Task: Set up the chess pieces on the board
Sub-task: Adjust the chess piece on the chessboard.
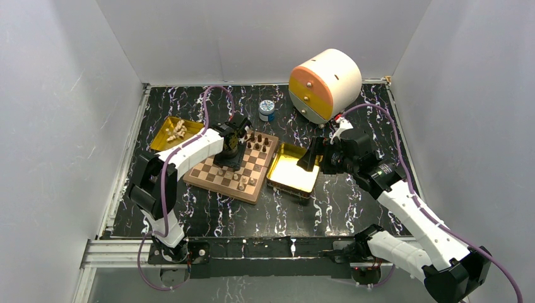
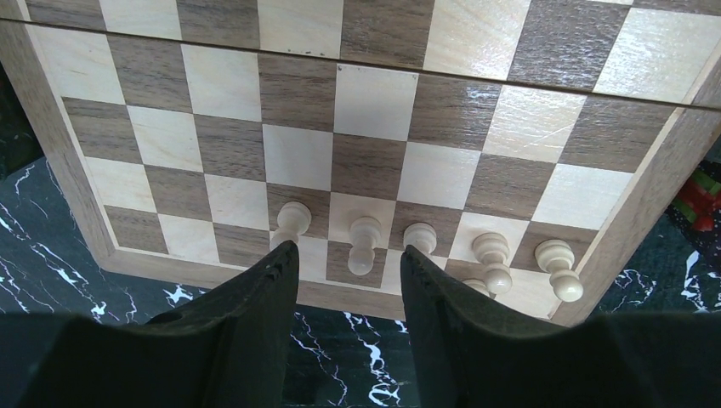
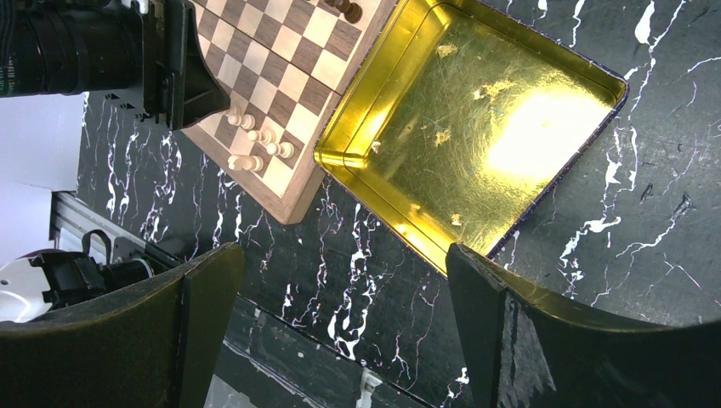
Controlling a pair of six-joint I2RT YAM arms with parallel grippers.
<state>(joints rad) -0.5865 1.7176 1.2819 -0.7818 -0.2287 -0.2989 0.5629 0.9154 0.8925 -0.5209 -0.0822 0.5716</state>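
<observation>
I should swing my left gripper past the board's edge, then down onto the pale pieces, since their gold tray lies left of my gripper in the top view.
The board [image 1: 211, 173] lies left of centre. Several dark chess pieces [image 1: 257, 142] stand at its far right corner. Several pale ones [image 1: 241, 181] stand along its near edge, also seen as pale pieces [image 2: 493, 259]. More pale pieces [image 1: 176, 130] lie in the left gold tray [image 1: 163, 140]. My left gripper [image 2: 349, 255] hangs open over the near rows. One pale pawn [image 2: 364, 242] shows in the gap between its fingers, untouched. My right gripper [image 3: 344, 263] is open and holds nothing, well above the near edge of the bare right gold tray [image 3: 476, 127].
A white, orange and yellow drum [image 1: 325, 85] sits at the back right. A small blue-and-white jar [image 1: 267, 110] stands behind the board. Grey walls close in three sides. The right tray [image 1: 293, 173] touches the board's right edge.
</observation>
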